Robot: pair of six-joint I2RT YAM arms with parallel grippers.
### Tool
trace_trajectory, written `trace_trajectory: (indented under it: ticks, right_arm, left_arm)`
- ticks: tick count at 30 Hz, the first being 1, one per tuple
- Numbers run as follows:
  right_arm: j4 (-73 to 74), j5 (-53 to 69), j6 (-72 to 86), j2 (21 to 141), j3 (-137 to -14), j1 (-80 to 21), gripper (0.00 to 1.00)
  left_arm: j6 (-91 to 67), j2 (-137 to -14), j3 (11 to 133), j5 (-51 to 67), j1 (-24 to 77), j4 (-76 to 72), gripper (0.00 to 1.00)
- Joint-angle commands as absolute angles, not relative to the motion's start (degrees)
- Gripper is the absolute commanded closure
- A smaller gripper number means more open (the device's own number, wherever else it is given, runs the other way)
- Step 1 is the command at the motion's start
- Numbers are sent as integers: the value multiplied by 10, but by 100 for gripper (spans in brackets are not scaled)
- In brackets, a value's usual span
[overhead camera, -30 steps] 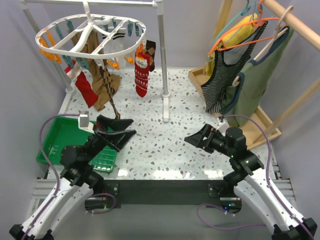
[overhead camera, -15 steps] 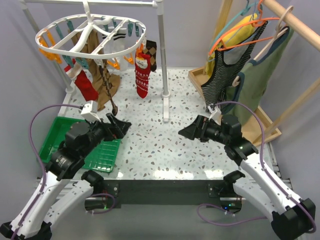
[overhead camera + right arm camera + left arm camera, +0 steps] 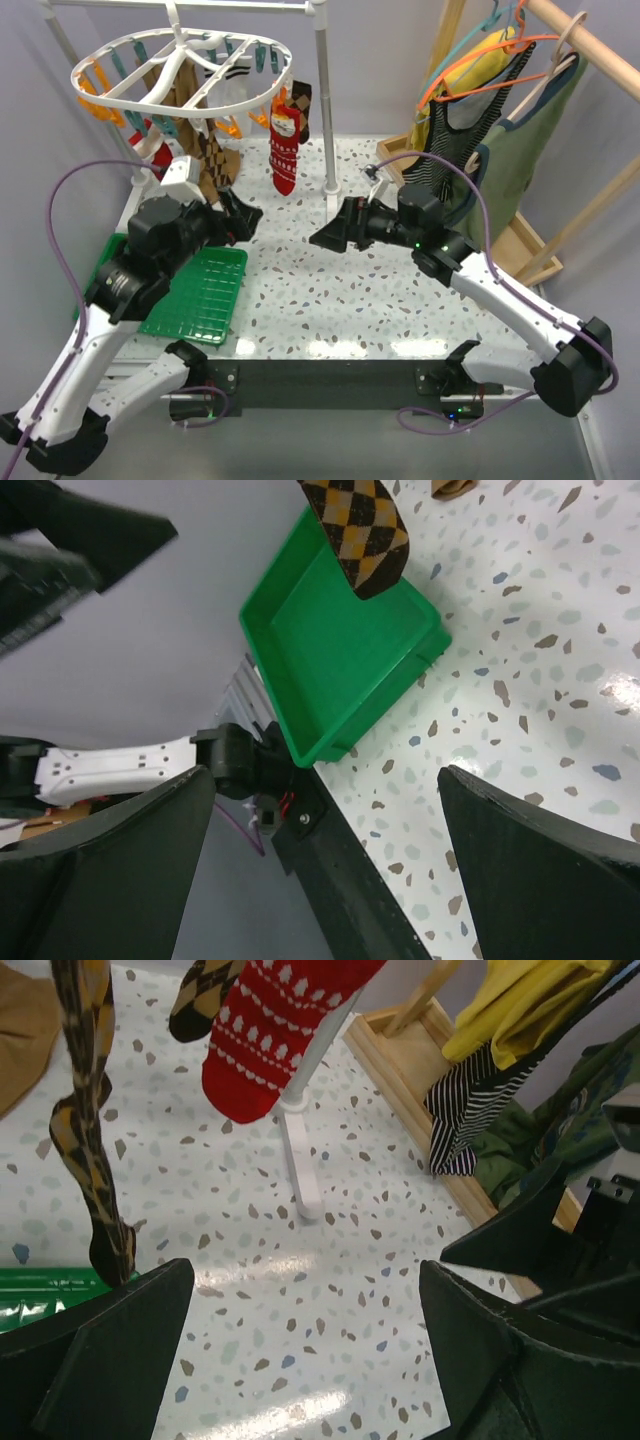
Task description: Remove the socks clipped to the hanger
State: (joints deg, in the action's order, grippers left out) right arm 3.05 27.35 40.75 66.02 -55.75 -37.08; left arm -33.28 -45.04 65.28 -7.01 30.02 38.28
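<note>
Next, my right gripper moves to the left in the top view onto the long argyle sock's lower end, which hangs free by the green tray.
The white oval hanger [image 3: 100,52] hangs from a rail at the back left, with orange and teal clips. Clipped under it are a red sock [image 3: 283,150] with a white-patterned cuff, a short argyle sock [image 3: 301,104], a long argyle sock [image 3: 208,152], a tan-brown sock [image 3: 222,166], another red sock [image 3: 161,152] and a white striped sock [image 3: 236,74]. My left gripper [image 3: 242,216] is open and empty, raised just below and in front of the socks; its view shows the red sock [image 3: 268,1040] and the long argyle sock [image 3: 85,1140] ahead. My right gripper [image 3: 322,237] is open and empty, pointing left near the rack post.
A green tray [image 3: 205,300] lies at the near left, also in the right wrist view [image 3: 340,630]. The white rack post [image 3: 328,150] stands mid-table on a foot [image 3: 303,1175]. A wooden rack [image 3: 520,250] with a striped top and green garment stands right.
Both arms have risen and reached forward. The left gripper has moved up toward the hanging socks. The right gripper has swung left toward the rack post.
</note>
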Motion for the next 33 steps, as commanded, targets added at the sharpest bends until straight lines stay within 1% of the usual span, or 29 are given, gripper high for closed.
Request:
trace_trajectory:
  ticks: [1,6,10,12,15,16,19,20,23,24,28,29,30,31,33]
  right_arm:
    - [29,243,384,703,-633,-410,1]
    - [59,217,381,729,-674,-440,1]
    - [90,191,359,744,-710,-464,2]
    - [95,183,345,757,-729,-476,1]
    - [88,157,313,792,-760,-504,2]
    - [55,144,304,804,-760,-526,1]
    - [-15,57,267,826,-767,-569,2]
    - [-24,40,259,851,-776,-576,1]
    - [-9,-10,236,925,-854,-597,1]
    - [-12,-43,224,942,-883,-602,1]
    - [-96,-126,197,1016,-911,-631,1]
    - [-106,-140,191,1030,-918,-635,1]
    - [-110,-159,182,1062,-938,-636,2]
    - [-104,-190,181,1078,-953,-636,1]
    - [-93,-209,171,1118,-991,-637,1]
  left_arm:
    - [-291,-518,730,-121,294,384,0]
    - [-246,-526,737,-98,251,308,0]
    - [-234,-547,770,-10,193,300,2]
    - [-240,-533,769,-13,193,304,4]
    - [-234,-492,746,-66,192,307,7]
    - [-226,-485,742,-79,193,308,8]
    - [-219,-481,759,-106,193,333,11]
    - [-218,-482,762,-108,193,337,12]
    - [-222,-475,771,-122,193,360,15]
    - [-228,-457,762,-129,193,366,16]
    - [-250,-407,742,-105,193,353,24]
    - [-252,-404,745,-101,193,355,29]
    - [-255,-405,754,-98,193,358,30]
    - [-256,-407,758,-91,193,359,31]
    - [-248,-412,771,-82,193,360,30]
